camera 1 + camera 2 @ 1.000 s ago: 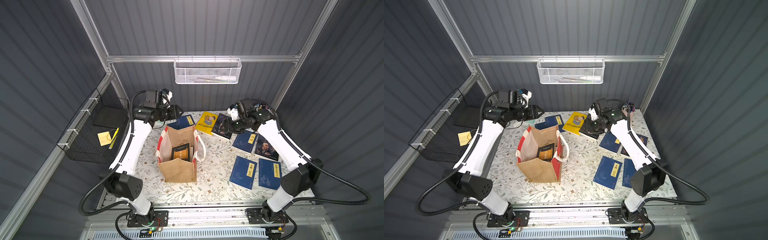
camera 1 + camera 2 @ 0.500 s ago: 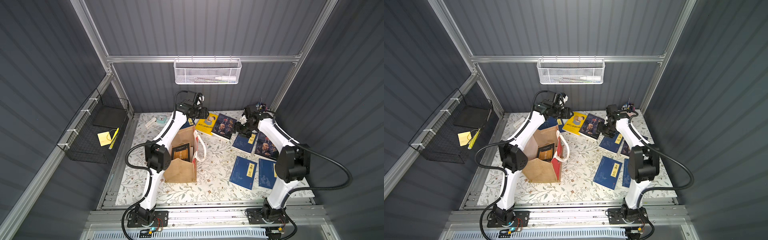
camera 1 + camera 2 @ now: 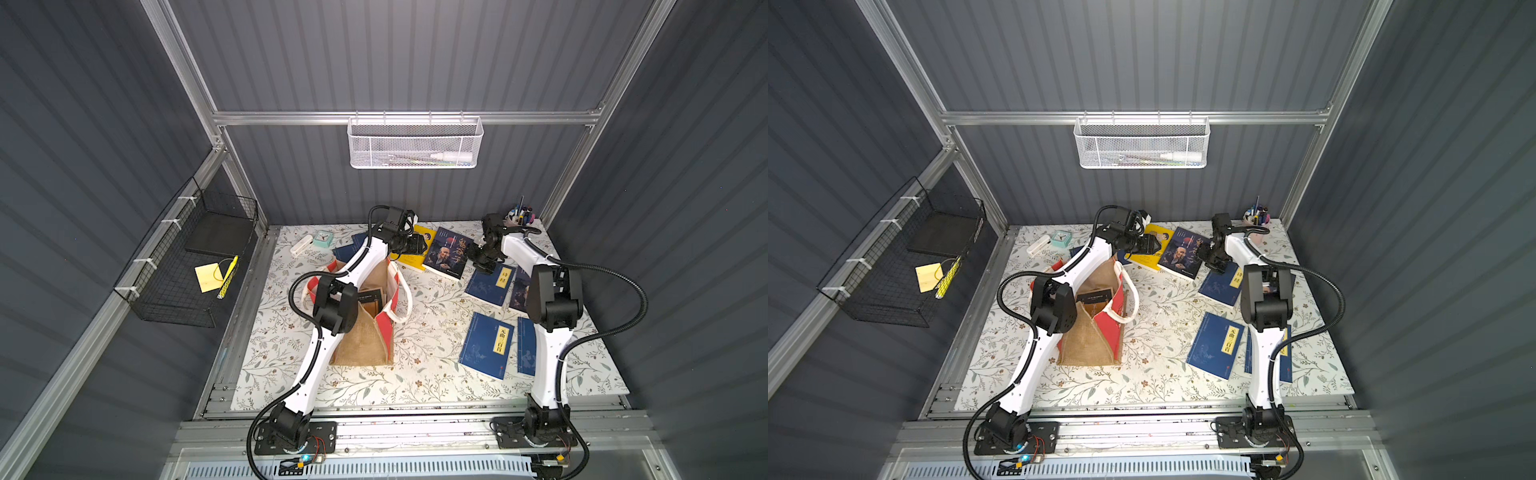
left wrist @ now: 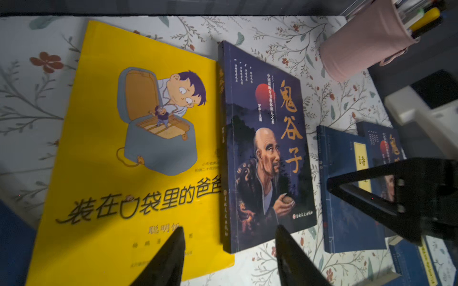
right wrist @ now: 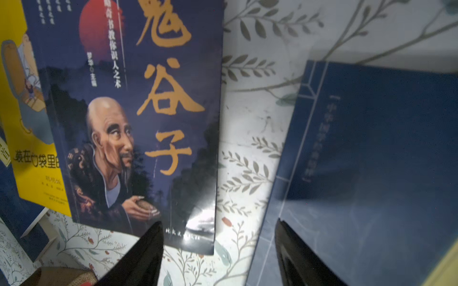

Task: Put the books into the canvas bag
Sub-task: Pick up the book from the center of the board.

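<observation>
The dark book with orange characters overlaps the bright yellow book at one edge, so my left gripper should next go down toward the dark book and close on its spine edge [image 3: 427,259] [image 4: 226,207].
The canvas bag [image 3: 365,332] stands open left of the middle, with a dark book [image 3: 371,296] upright inside. My left arm reaches over it. My left gripper [image 4: 229,232] is open over the near edges of the bright yellow book [image 4: 124,148] and the dark book with orange characters [image 4: 267,148], which lie side by side. My right gripper [image 5: 218,225] is open and empty over bare table between that dark book [image 5: 138,111] and a navy book [image 5: 371,161]. More navy books [image 3: 488,345] lie flat at the right, and others [image 3: 351,249] lie behind the bag.
A pink pen cup [image 4: 366,42] stands at the back right corner. A teal clock [image 3: 323,237] and a small white object [image 3: 301,245] sit at the back left. A white mesh basket [image 3: 415,143] hangs on the back wall, a black wire basket [image 3: 187,270] on the left wall.
My left gripper has swung right, from behind the bag to over the yellow book. My right gripper has moved off the dark book toward the navy one and opened wider.
</observation>
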You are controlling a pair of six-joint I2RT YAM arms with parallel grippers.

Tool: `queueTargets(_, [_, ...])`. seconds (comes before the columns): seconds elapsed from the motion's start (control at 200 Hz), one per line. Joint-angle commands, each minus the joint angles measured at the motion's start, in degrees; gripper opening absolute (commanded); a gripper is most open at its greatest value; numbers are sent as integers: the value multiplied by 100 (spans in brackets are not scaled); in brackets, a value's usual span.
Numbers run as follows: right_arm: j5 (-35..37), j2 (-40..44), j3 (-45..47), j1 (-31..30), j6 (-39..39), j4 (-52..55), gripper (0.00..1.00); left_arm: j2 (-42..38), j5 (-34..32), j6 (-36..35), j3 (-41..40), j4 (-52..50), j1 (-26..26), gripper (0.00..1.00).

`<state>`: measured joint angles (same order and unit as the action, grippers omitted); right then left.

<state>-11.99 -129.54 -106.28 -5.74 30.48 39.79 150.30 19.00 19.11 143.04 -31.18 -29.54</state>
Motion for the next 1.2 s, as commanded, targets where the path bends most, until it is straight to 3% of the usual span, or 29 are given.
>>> queueTargets(0.0, [-26,-278,-333,29,112,-122,72,587,443,488,83,515,6,59])
queueTargets(0.2, [-378,-631,-578,46,177,-205,71,942,491,870,215,504,-7,57])
queueTargets(0.365, [-806,-799,-602,14,191,-292,67,914,33,770,160,11,-133,56])
queueTargets(0.545, [-896,-862,-453,-110,82,-294,63,914,-942,759,53,-597,-243,57])
queueTargets(0.635, [-942,-862,-335,-155,73,-331,62,988,-996,734,42,-564,-245,57])
queueTargets(0.75, [-1018,-848,-229,-199,41,-359,59,1181,-401,859,71,-200,-245,57])
queueTargets(0.9, [-1170,-802,-136,-235,-5,-362,56,1296,867,1383,-27,579,-243,53])
queueTargets(1.026, [-1245,-705,7,-235,-50,-379,55,1029,1460,1608,-380,1103,-245,47])
queueTargets(1.091, [-1262,-632,100,-235,-78,-379,54,783,1613,1679,-738,1392,-245,41])
queueTargets(1.196, [-1300,-466,287,-234,-114,-389,54,492,1718,1806,-1141,1649,-236,21])
